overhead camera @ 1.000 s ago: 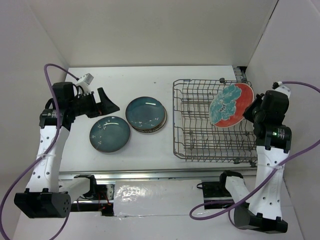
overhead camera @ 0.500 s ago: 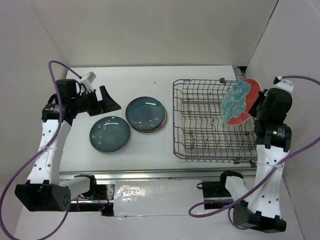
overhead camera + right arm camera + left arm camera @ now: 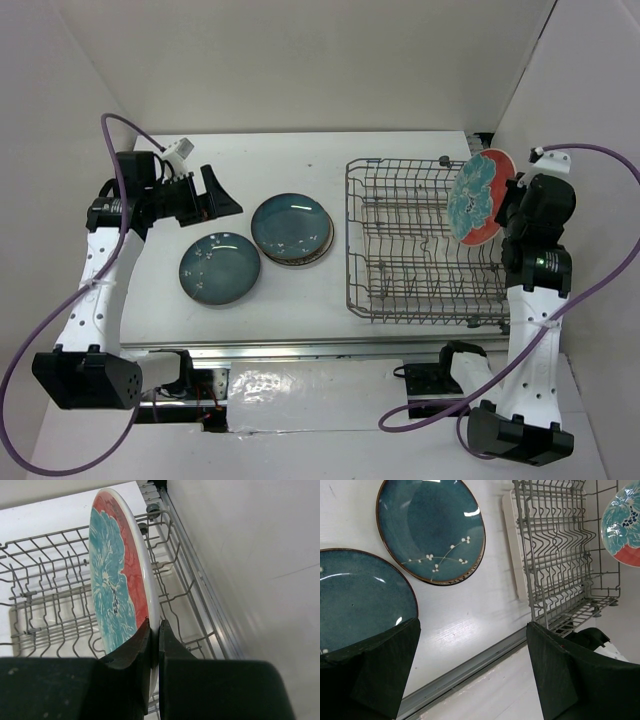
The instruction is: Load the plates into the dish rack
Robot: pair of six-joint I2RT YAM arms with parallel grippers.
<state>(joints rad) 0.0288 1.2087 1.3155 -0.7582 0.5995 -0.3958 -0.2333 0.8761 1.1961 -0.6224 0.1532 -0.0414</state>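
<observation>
I should lower the red plate between the rack's wavy wires with my right gripper next, moving to the left in the top view, to let it go. The plate is hanging above the wires.
My right gripper (image 3: 508,208) (image 3: 155,630) is shut on the rim of the red plate with the turquoise patch (image 3: 479,198) (image 3: 116,582). It holds the plate nearly upright above the far right end of the grey wire dish rack (image 3: 352,250) (image 3: 45,587). One dark teal plate (image 3: 219,267) (image 3: 355,600) lies flat on the table. The other teal plate (image 3: 290,225) (image 3: 432,527) lies on top of a plate whose pale rim (image 3: 306,260) just shows. My left gripper (image 3: 212,200) (image 3: 472,625) is open and empty, hovering left of the teal plates.
White walls close in the table on the left, back and right. A metal rail (image 3: 300,346) runs along the near edge. A white tray edge (image 3: 512,545) shows under the rack's left side. The rack also shows in the left wrist view (image 3: 555,545).
My right gripper has carried the red plate right and farther back, turning it more upright and edge-on. My left gripper has shifted slightly away from the near edge.
</observation>
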